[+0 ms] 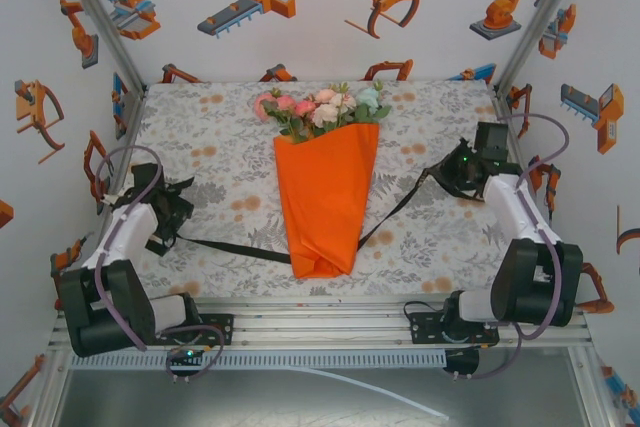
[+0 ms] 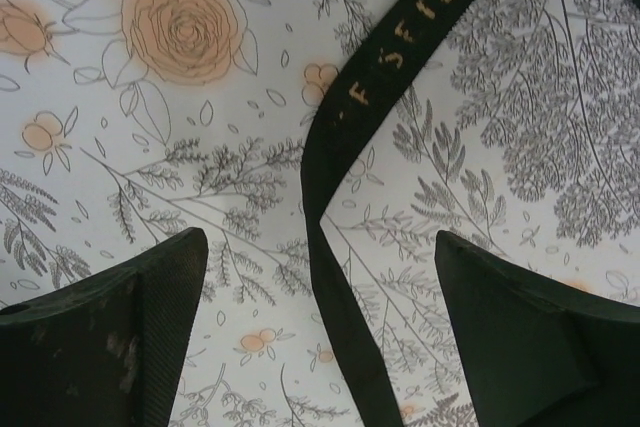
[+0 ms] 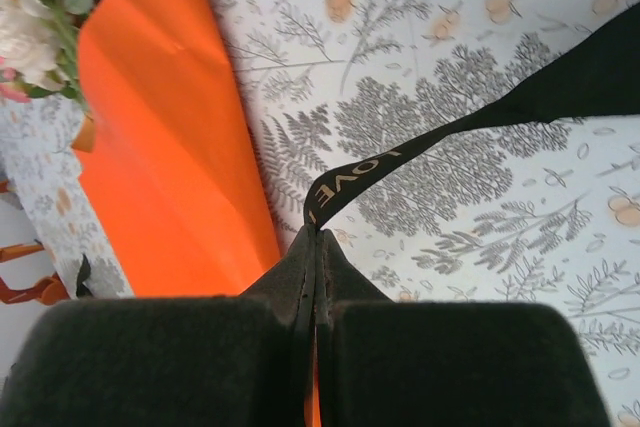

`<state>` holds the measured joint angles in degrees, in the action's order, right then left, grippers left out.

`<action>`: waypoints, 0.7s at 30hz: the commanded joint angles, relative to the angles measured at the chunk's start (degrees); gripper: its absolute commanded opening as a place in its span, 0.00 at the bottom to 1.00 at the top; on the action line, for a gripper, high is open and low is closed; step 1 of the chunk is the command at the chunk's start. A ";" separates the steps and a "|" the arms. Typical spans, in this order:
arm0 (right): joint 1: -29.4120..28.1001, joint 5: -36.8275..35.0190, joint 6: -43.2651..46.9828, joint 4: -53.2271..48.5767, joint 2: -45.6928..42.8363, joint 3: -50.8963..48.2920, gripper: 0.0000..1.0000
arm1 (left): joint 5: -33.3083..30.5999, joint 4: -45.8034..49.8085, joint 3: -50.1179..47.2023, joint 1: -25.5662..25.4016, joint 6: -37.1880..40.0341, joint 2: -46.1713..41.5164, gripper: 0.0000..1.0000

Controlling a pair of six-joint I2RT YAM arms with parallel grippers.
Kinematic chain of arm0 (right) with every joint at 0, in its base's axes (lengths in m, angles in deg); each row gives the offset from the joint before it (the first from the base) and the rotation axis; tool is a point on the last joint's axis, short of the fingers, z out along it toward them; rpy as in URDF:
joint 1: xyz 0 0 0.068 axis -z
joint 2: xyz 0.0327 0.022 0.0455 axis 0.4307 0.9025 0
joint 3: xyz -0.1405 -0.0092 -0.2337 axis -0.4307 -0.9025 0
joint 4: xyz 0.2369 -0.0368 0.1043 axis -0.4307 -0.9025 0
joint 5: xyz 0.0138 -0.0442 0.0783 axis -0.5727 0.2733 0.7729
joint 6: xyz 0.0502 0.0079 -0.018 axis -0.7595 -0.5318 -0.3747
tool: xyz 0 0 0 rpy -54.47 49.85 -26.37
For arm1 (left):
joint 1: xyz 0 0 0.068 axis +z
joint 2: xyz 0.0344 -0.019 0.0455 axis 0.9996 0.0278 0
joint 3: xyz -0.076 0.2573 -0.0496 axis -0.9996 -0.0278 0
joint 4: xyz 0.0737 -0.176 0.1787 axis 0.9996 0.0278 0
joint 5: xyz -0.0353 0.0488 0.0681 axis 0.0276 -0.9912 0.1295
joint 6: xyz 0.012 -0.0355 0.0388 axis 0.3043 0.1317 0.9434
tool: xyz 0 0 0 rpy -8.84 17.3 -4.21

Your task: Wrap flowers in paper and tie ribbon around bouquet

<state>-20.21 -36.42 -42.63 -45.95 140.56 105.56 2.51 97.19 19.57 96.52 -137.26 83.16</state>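
Observation:
I will next bring my left gripper down onto the narrow fold of the black ribbon, because it lies on the cloth below the gripper, between its open fingers.
The bouquet lies in the middle of the table, an orange paper (image 1: 325, 197) cone with the flowers (image 1: 320, 109) at its far end. The black ribbon (image 1: 240, 249) passes under the cone's narrow end and reaches out to both sides. My left gripper (image 1: 172, 217) stands open low over the left end. In the left wrist view the ribbon (image 2: 345, 337) lies flat on the cloth between the two fingers (image 2: 110, 337) without touching them. My right gripper (image 3: 318, 237) is shut on the ribbon's (image 3: 400, 157) right end, beside the paper (image 3: 160, 147).
The floral tablecloth (image 1: 210, 147) covers the table. An aluminium rail (image 1: 320, 312) runs along the near edge between the arm bases. Printed walls close in the left, right and back sides.

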 commanded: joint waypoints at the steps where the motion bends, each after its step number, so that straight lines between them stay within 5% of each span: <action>1: -0.29 0.54 -1.20 3.07 -0.81 -1.21 0.00 | 2.76 -2.21 2.98 0.95 0.92 3.47 0.77; 9: -0.31 -0.85 -0.51 2.21 -2.25 -2.24 0.00 | 3.80 -3.48 3.56 0.93 -0.07 10.36 0.63; 17: -0.30 -2.89 0.13 -0.71 -3.75 0.11 0.00 | 4.67 -3.93 4.01 0.93 0.92 13.40 0.37; 21: -0.30 -3.69 -0.06 -1.94 -4.44 0.98 0.00 | 5.64 -3.25 4.63 0.93 1.11 13.82 0.09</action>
<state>-20.26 -38.43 -43.07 -46.47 137.72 104.22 6.23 93.25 23.96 97.25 -136.26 95.50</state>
